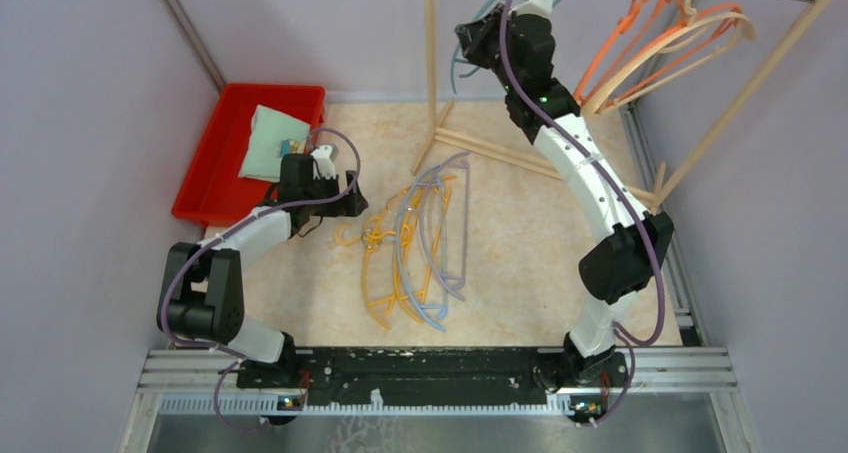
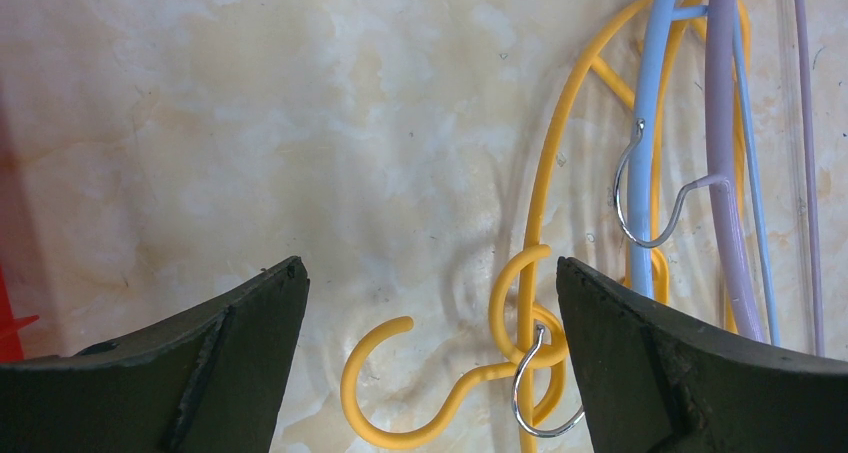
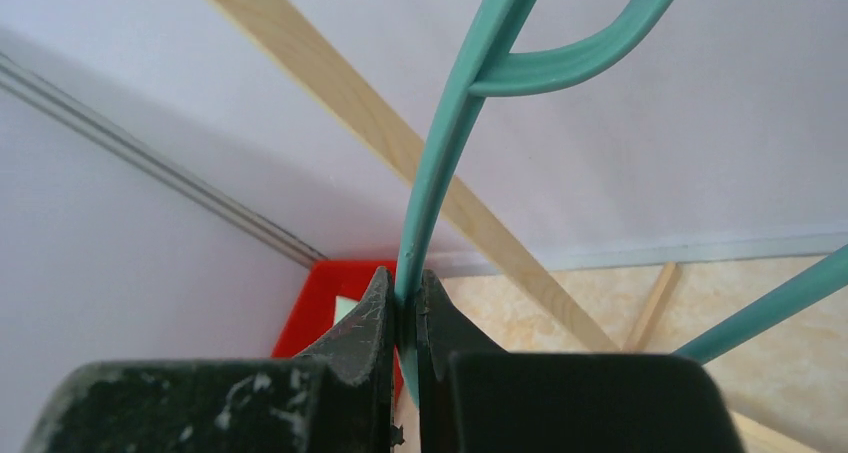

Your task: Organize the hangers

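Next, my right gripper moves the teal hanger [image 3: 440, 153] slightly back toward the orange hangers on the bar, then opens.
Several hangers [image 1: 420, 238] in yellow, light blue and lavender lie tangled on the table's middle. My left gripper [image 1: 345, 205] hovers at the pile's left edge. In the left wrist view this gripper [image 2: 430, 303] is open, and the yellow hanger's hook [image 2: 385, 393] lies on the table between its fingers, untouched. The light blue hanger [image 2: 650, 123] and lavender hanger [image 2: 725, 173] lie to the right. My right gripper [image 1: 470, 43] is raised at the back, shut [image 3: 403, 303] on a teal hanger [image 3: 440, 153]. Orange hangers [image 1: 620, 43] and a beige hanger [image 1: 700, 35] hang on the rack rail.
A red bin [image 1: 215, 163] holding a folded pale green cloth [image 1: 272, 143] sits at the back left. The rack's wooden poles [image 1: 430, 53] stand at the back, with a slanted pole [image 1: 740, 93] on the right. Purple walls close in both sides.
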